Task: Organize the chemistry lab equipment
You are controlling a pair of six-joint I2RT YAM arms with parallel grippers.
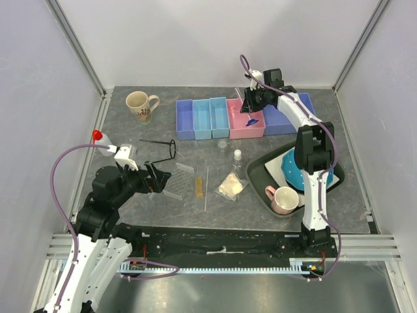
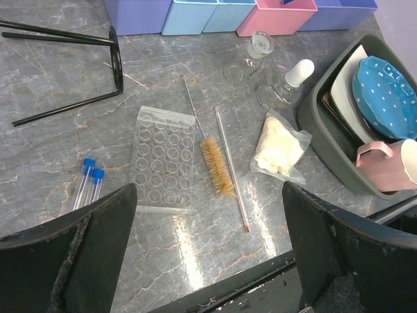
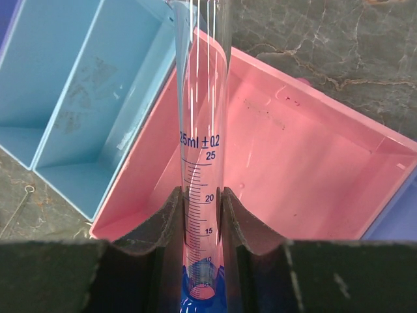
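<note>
I will next lower my right gripper toward the pink bin's bottom, away from its rim beside the blue bin, because the cylinder's top hangs over that rim.
My right gripper (image 3: 202, 215) is shut on a clear graduated cylinder (image 3: 202, 130) with a blue base, held tilted over the pink bin (image 3: 306, 150) at the back (image 1: 242, 125). My left gripper (image 2: 209, 195) hangs open and empty above the near table (image 1: 158, 177). Beyond it lie a clear rack (image 2: 164, 158), two blue-capped tubes (image 2: 89, 179), an amber brush (image 2: 217, 166), a thin rod (image 2: 232, 169), a whitish bag (image 2: 280, 147) and two bottles, one white-capped. A black wire ring (image 2: 116, 62) lies on its side at the left. A red-capped squeeze bottle (image 1: 98, 135) stands far left.
Blue bins (image 1: 210, 119) and purple bins (image 1: 185, 119) flank the pink one along the back. A dark tray (image 1: 260, 176) at the right holds a blue dotted plate (image 2: 384, 88) and a pink mug (image 1: 283, 199). A beige mug (image 1: 140, 105) stands back left.
</note>
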